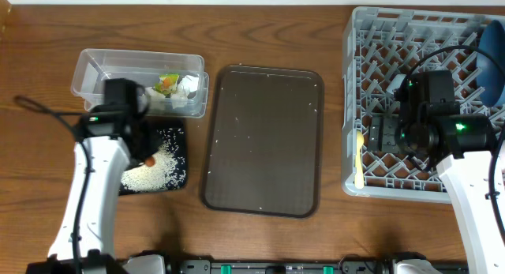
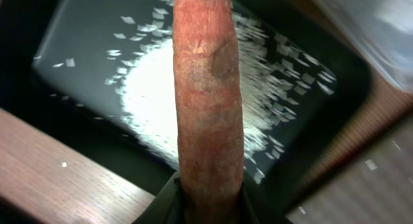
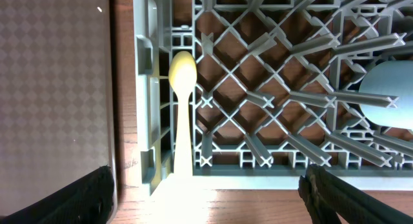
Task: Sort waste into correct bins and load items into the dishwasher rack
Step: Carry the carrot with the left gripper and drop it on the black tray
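Observation:
My left gripper moves down into the shallow black tray (image 1: 152, 165) next, shifting to the left in the overhead view, since the carrot stick still hangs above the rice.
My left gripper (image 2: 210, 208) is shut on the thin orange-brown carrot stick (image 2: 208, 101), which points out over the shallow black tray (image 2: 77, 43). A heap of white rice grains (image 2: 148, 101) lies in that tray. From overhead, the carrot's tip (image 1: 149, 158) shows just above the rice (image 1: 150, 173). The clear tub (image 1: 102, 69) behind holds the green-orange wrapper (image 1: 166, 83) and crumpled white paper (image 1: 187, 88). My right gripper (image 3: 206, 204) hangs open over the front left corner of the grey dishwasher rack (image 3: 258, 101). The pale yellow spoon (image 3: 182, 114) lies in the rack.
A large dark brown serving tray (image 1: 263, 140) with a few stray grains lies between the bins and the rack (image 1: 379, 37). A blue dish (image 1: 493, 61) stands in the rack's far right part. The left arm's cable (image 1: 39, 110) trails across the table at the left.

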### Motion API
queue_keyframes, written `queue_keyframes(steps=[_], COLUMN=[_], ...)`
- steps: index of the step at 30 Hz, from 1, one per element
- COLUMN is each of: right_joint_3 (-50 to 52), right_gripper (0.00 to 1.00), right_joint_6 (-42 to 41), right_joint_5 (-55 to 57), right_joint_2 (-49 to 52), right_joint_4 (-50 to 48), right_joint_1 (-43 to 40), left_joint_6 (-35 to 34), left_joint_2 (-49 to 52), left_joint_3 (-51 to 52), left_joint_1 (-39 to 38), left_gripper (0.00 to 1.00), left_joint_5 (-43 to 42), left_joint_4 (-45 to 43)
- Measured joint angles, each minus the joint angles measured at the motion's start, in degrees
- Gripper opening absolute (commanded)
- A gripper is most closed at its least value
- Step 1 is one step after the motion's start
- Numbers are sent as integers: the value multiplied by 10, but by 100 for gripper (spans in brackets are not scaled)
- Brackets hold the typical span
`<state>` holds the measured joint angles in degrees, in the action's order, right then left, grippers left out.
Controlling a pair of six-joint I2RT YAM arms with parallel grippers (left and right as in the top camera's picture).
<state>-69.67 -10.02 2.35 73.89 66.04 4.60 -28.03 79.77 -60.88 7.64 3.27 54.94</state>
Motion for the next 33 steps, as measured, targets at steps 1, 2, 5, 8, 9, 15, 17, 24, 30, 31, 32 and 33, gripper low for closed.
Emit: queue_keyframes(steps=[1, 2, 5, 8, 9, 15, 17, 24, 30, 31, 32, 33], right_joint_3=[0, 0, 0, 0, 0, 0, 0, 0, 0, 0, 0, 0], right_gripper=[91, 92, 92, 92, 92, 92, 92, 91, 91, 92, 92, 92], right_joint_6=[0, 0, 0, 0, 0, 0, 0, 0, 0, 0, 0, 0], right_joint_5=[0, 0, 0, 0, 0, 0, 0, 0, 0, 0, 0, 0], right_joint_2=[0, 0, 0, 0, 0, 0, 0, 0, 0, 0, 0, 0], right_joint_4=[0, 0, 0, 0, 0, 0, 0, 1, 2, 1, 2, 1], right_joint_1=[0, 0, 0, 0, 0, 0, 0, 0, 0, 0, 0, 0], left_joint_6=[0, 0, 0, 0, 0, 0, 0, 0, 0, -1, -1, -1], left_joint_2=[6, 15, 43, 76, 87, 152, 170, 214, 218, 218, 218, 218], left_joint_3=[1, 3, 5, 6, 6, 7, 7, 8, 9, 9, 9, 9], left_joint_1=[16, 34, 71, 100, 106, 126, 126, 126, 126, 126, 126, 126], left_gripper=[19, 19, 19, 19, 19, 26, 27, 27, 34, 36, 37, 38], left_joint_5=[0, 1, 1, 2, 1, 1, 1, 1, 1, 1, 1, 1], left_joint_4=[-2, -5, -14, -26, -30, -43, -48, -62, -61, -59, -54, -47])
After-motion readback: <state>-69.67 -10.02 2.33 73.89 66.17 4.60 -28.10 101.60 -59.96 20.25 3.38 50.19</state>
